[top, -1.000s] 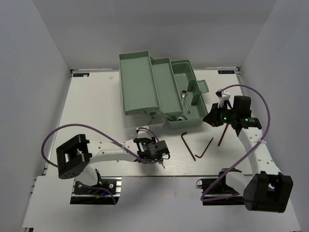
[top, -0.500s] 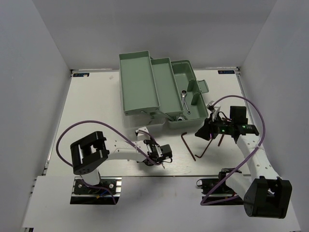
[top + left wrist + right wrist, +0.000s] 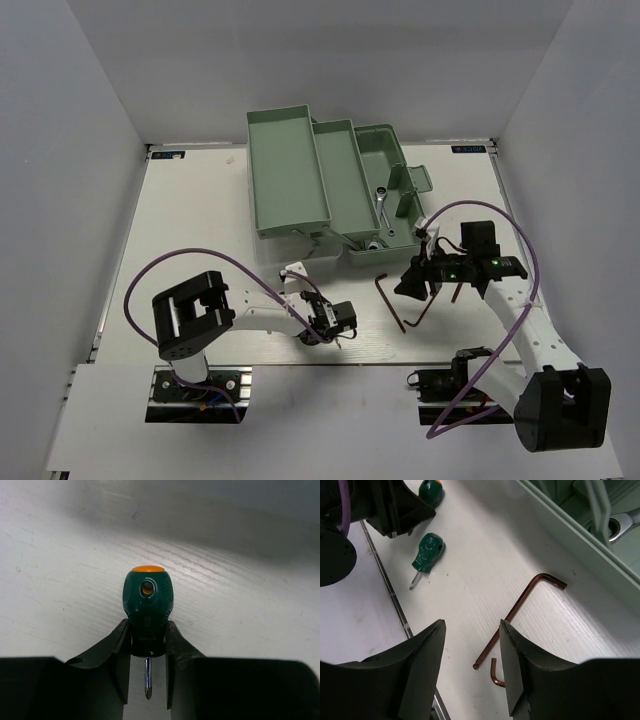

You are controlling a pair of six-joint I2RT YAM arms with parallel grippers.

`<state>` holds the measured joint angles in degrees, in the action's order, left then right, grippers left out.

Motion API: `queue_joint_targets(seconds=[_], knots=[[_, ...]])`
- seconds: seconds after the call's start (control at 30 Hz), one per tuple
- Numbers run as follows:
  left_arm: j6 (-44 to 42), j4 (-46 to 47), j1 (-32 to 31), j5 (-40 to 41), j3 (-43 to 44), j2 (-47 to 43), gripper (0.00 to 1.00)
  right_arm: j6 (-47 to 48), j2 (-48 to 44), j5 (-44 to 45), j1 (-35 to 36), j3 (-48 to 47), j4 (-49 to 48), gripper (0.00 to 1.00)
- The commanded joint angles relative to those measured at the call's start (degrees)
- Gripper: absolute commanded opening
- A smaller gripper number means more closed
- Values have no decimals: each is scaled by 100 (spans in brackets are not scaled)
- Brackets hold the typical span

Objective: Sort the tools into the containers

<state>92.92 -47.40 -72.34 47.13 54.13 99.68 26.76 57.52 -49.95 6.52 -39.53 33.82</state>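
Note:
The toolbox's empty middle tray [image 3: 352,190] lies outward behind the toolbox's near side. The screwdriver goes up and outward over it next, and my left gripper releases it.
My left gripper [image 3: 147,630] is shut on the neck of a stubby green screwdriver [image 3: 147,597] with an orange cap, low over the table; its tip points back between the fingers. In the top view this gripper [image 3: 332,322] is at the near middle. My right gripper [image 3: 471,630] hangs open above two dark hex keys: a long one [image 3: 520,607] and the bent end of another [image 3: 495,675]. A second green screwdriver [image 3: 426,554] lies free on the table. The mint toolbox [image 3: 290,185] stands open at the back, with a silver wrench [image 3: 383,197] in its right tray.
The toolbox wall [image 3: 580,545] is close on the right gripper's right, and its handle bar crosses above the wrench [image 3: 625,520]. The table's near edge strip [image 3: 390,595] runs just left of the free screwdriver. In the top view, hex keys [image 3: 388,298] lie between the two grippers.
The left gripper has slid right and closed on the screwdriver. The right gripper has opened and moved left and down over the hex keys.

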Motion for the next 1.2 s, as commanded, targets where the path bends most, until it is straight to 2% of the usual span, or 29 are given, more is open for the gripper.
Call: queue_joint_targets(seconds=[0.0,0.07,0.17,0.23,0.33,0.4,0.43,0.47,0.5,0.53,0.57,0.67,0.7,0.73,0.77,0.9,1.03,1.07,1.1,1.17], knots=[[191,187,53,-99,-139,122,26,268,40,135,121,-2,142,54],[191,187,53,-99,-139,122,11,259,23,214,217,15,168,54],[191,-57,-70,-265,-79,-9,0,163,-30,302,279,7,151,54],[191,-217,-254,-406,-8,-280,0,5,-74,477,323,-11,55,54],[-343,-280,-543,-547,115,-764,0,-127,-92,723,332,-2,-120,54],[-1518,281,-667,-808,195,-1344,0,-364,-48,1038,323,-2,-322,57],[-1984,588,-746,-985,247,-1528,0,-582,-39,1162,332,-11,-367,54],[-2572,1000,-747,-1239,247,-1704,0,-645,31,1303,323,-98,-403,42],[-3761,1883,-747,-1807,247,-1985,0,-672,92,1495,297,-142,-377,19],[-4051,2022,-799,-2013,378,-2048,0,-672,250,1628,305,-212,-272,0],[-4385,2146,-800,-2207,510,-2101,0,-664,286,1716,306,-396,-210,0],[-5212,2015,-800,-1981,1134,-2154,0,-646,339,1638,314,-372,-33,0],[-5371,2015,-800,-1458,1248,-2215,0,-672,330,1603,314,-319,-51,0],[-5677,2076,-634,-1261,1484,-2216,0,-699,261,1585,306,-266,-138,0],[-5811,2137,-633,-650,1582,-2216,0,-742,234,1585,306,-266,-148,0],[-6795,2972,-194,216,2109,-2041,0,-795,85,1673,288,-328,-86,4],[-7489,3446,333,402,2848,-1278,0,-822,93,1612,297,-249,-69,20],[-7613,3613,404,471,2849,-1162,0,-822,102,1586,297,-240,-86,27],[-7614,3693,561,411,2918,-1066,0,-813,102,1577,305,-248,-69,53],[-7727,3938,729,280,2989,-759,0,-752,128,1542,314,-275,-16,70]])
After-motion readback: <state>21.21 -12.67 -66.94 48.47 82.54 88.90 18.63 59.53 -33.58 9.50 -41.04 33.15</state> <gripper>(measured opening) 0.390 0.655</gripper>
